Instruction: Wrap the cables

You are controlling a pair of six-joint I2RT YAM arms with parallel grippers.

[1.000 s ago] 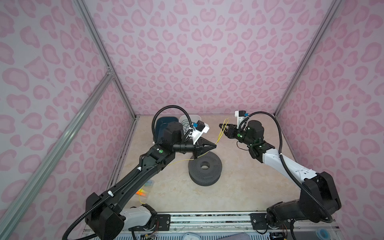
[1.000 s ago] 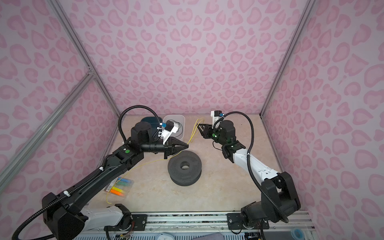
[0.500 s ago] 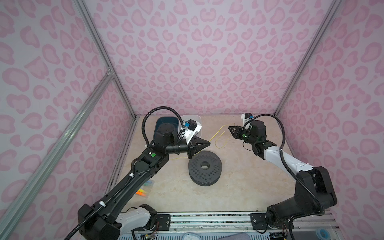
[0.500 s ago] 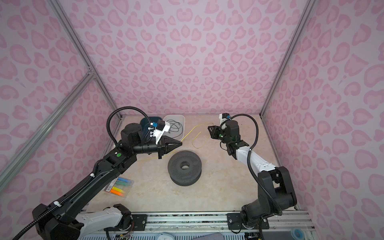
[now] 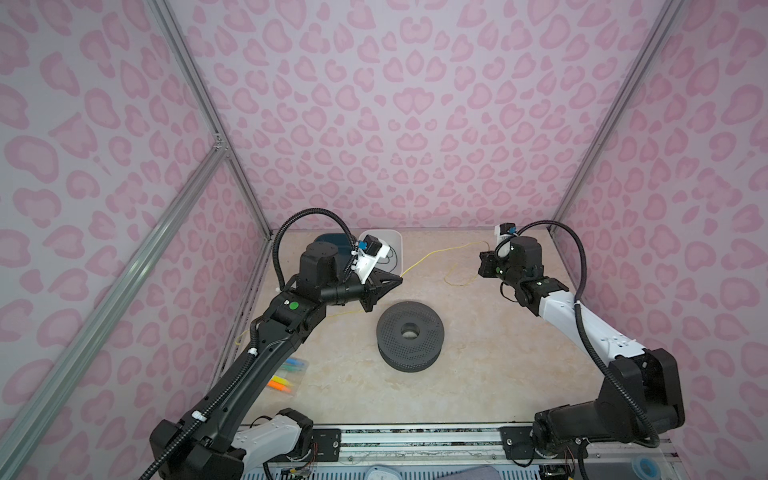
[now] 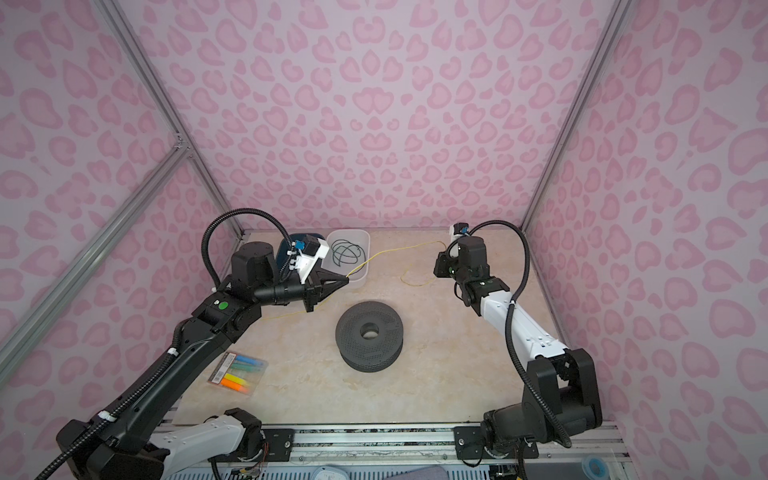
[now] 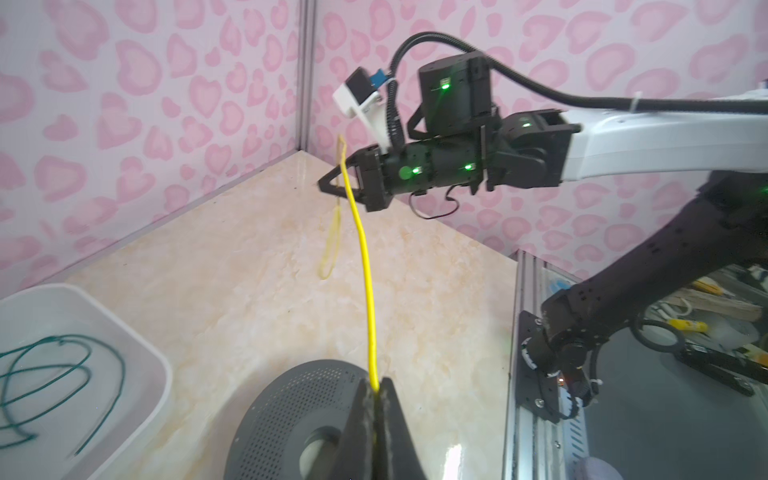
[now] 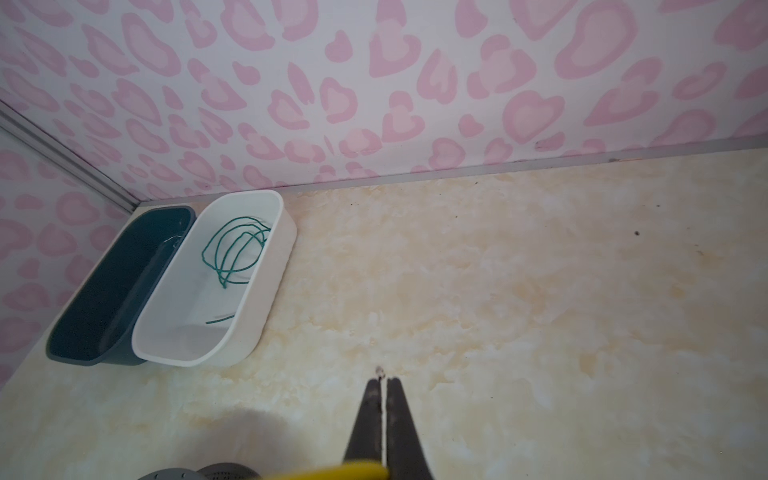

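Note:
My left gripper moves toward the dark blue bin (image 5: 336, 242) next, turns its fingers outward and releases the cable, as my right gripper holds the cable's far part.
The pale yellow cable (image 5: 440, 251) runs in a loose curve between my two grippers in both top views. My left gripper (image 5: 399, 279) is shut on it just above and behind the dark grey spool (image 5: 409, 336); in the left wrist view the cable (image 7: 365, 270) leaves the pinched fingertips (image 7: 376, 384). A slack tail (image 6: 282, 316) trails back under the left arm. My right gripper (image 5: 482, 266) is shut on the cable's far part, with a small loop (image 5: 453, 282) hanging to the floor. The dark green cable (image 8: 237, 249) lies coiled in the white bin (image 8: 266, 316).
A dark blue bin (image 8: 116, 291) stands beside the white one at the back left corner. A pack of highlighters (image 6: 239, 372) lies on the floor under the left arm. Pink patterned walls close in three sides.
The grippers have moved apart, left one leftward and right one rightward, drawing the yellow cable out between them. The right gripper's jaws have closed.

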